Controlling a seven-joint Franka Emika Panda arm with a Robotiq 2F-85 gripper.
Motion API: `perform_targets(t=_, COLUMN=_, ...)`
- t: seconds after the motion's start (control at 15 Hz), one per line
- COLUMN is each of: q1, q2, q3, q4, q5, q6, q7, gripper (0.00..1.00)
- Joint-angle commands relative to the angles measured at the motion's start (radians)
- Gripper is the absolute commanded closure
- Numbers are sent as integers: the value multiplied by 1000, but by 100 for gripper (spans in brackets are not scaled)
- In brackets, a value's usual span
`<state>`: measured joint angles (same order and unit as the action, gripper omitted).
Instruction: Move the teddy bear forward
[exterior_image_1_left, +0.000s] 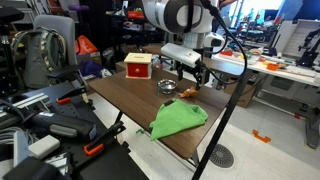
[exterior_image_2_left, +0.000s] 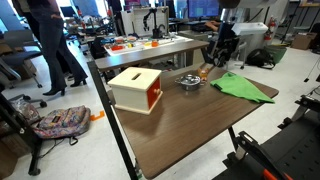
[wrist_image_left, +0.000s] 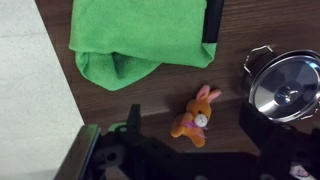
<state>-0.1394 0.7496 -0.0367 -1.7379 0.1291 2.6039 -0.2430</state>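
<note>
The stuffed bunny's orange body still lies below my gripper's open fingers on the tabletop. I need to lower my gripper onto the stuffed bunny (exterior_image_1_left: 188, 93) next and close the fingers around its orange body.
The rabbit (wrist_image_left: 196, 115) is a tiny orange-brown soft toy with long ears, lying on the dark wooden table (wrist_image_left: 150, 105). In the wrist view it lies between my gripper's (wrist_image_left: 197, 150) two dark fingers, which stand apart on either side and do not touch it. The gripper is open and hovers just above the toy. In an exterior view the rabbit (exterior_image_1_left: 188, 93) lies under the gripper (exterior_image_1_left: 191, 76), beside the pot. In an exterior view the toy (exterior_image_2_left: 203, 72) is only a small orange spot near the table's far edge.
A small round metal pot (wrist_image_left: 285, 85) (exterior_image_1_left: 168, 87) (exterior_image_2_left: 189, 81) sits close beside the rabbit. A green cloth (wrist_image_left: 140, 40) (exterior_image_1_left: 178, 120) (exterior_image_2_left: 243, 87) lies on its other side. A pale box with a red front (exterior_image_1_left: 138, 66) (exterior_image_2_left: 137, 88) stands further off. The table edge (wrist_image_left: 70, 110) is near.
</note>
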Motion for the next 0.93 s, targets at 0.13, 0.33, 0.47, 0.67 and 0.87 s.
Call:
perform_targets(t=0.13, q1=-14, q2=166, q3=25, q4=206, q5=-16, q6=-11, q7=67, gripper=0)
perform_targets(t=0.33, q1=-9, q2=235, q3=29, q4=289, q5=-18, q6=-18, q7=91, gripper=0)
perform_targets(t=0.47, q1=-6, q2=272, q3=32, q4=337, q5=-17, q6=-22, q7=104, gripper=0)
perform_targets(t=0.67, q1=-4, q2=316, q3=40, q4=398, q5=-16, q6=-16, q7=120, gripper=25)
perform_targets(t=0.87, q1=-3, q2=346, q3=45, q4=440, q5=-19, q6=-18, q7=115, gripper=42)
